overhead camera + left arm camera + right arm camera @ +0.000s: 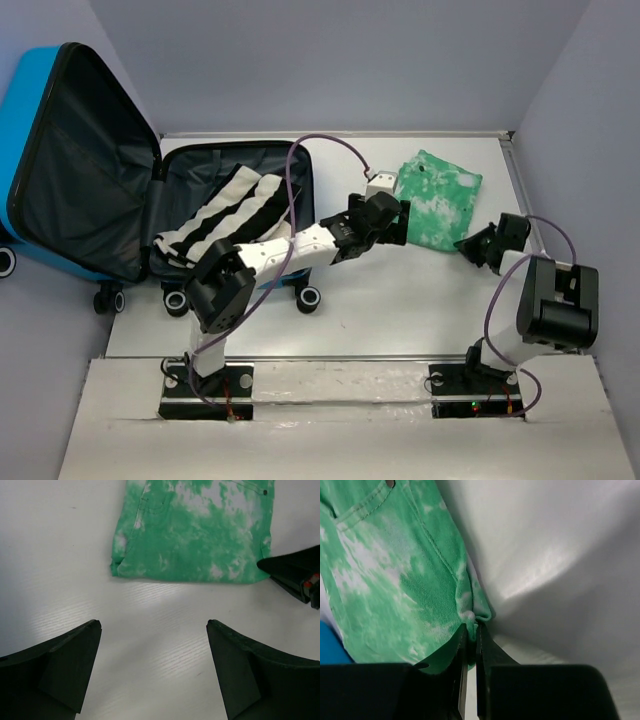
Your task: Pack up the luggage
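Observation:
I should lower my left gripper onto the green garment's near corner (pixel 410 241) (pixel 118 570) on the luggage side and close it there, because my right gripper holds only the other near corner.
The blue luggage (pixel 30 110) lies open at the far left, lid propped up and black lining showing. A black-and-white striped garment (pixel 235 215) lies in its lower half. A green-and-white mottled garment (pixel 438 198) is spread flat on the table right of centre. My right gripper (pixel 471 626) is shut on the green garment's (pixel 395 595) near right corner, with a fold of cloth pinched between the fingers. In the top view the right gripper (pixel 468 243) sits at that corner. My left gripper (pixel 153 624) hangs open over bare table just short of the green garment (pixel 195 535), and holds nothing.
The luggage's wheels (pixel 308 297) stand at its near edge beside the left arm's elbow (pixel 222 288). The right gripper's black fingers (pixel 295 575) show at the right edge of the left wrist view. Grey walls close in the white table (pixel 380 310) at the back and sides.

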Robot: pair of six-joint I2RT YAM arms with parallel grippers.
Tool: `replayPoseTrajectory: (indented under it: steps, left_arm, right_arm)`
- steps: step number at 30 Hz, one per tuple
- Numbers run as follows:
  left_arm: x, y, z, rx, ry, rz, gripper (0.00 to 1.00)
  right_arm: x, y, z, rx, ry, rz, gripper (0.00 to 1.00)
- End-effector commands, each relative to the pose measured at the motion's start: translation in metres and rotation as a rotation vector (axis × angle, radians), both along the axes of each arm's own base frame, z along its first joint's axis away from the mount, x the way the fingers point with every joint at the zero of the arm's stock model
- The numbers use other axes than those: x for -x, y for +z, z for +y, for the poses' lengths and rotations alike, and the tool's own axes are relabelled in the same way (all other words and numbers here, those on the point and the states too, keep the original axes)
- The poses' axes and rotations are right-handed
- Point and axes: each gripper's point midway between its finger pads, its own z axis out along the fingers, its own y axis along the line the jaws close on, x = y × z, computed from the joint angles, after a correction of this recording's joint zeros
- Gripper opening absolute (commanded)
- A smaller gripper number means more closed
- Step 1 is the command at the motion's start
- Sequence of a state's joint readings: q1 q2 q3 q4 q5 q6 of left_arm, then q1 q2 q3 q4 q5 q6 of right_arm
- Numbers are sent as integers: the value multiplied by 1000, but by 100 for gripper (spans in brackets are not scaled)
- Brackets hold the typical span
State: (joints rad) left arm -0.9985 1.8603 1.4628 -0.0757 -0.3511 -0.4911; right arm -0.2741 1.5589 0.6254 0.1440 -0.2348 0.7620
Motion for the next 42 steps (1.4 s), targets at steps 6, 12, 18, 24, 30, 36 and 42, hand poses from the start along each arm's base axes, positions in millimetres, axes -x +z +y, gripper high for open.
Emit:
replayPoseTrajectory:
  steps: [6, 12, 18, 24, 30, 36, 42]
  left_arm:
    - [-60, -13, -15, 12, 67, 22, 99]
    - [-77, -45, -17, -49, 54, 93, 99]
    - [-86, -73, -26, -69, 7, 174, 99]
    - [-76, -108, -33, -76, -40, 255, 99]
    - [-73, -123, -37, -67, -59, 290, 96]
    - [-72, -123, -36, -46, -62, 291, 82]
    - [-70, -126, -40, -14, -74, 304, 61]
  right_arm:
    - [60, 23, 31, -16, 66, -85, 73]
    - [23, 62, -6, 149, -2, -142, 87]
    - [-29, 69, -49, 231, -83, -106, 97]
    - [-58, 21, -49, 188, -1, 8, 99]
    - [-76, 7, -24, 51, 111, 3, 99]
    - [-89, -5, -5, -80, 163, 0, 95]
    - [-96, -9, 7, -180, 174, -30, 65]
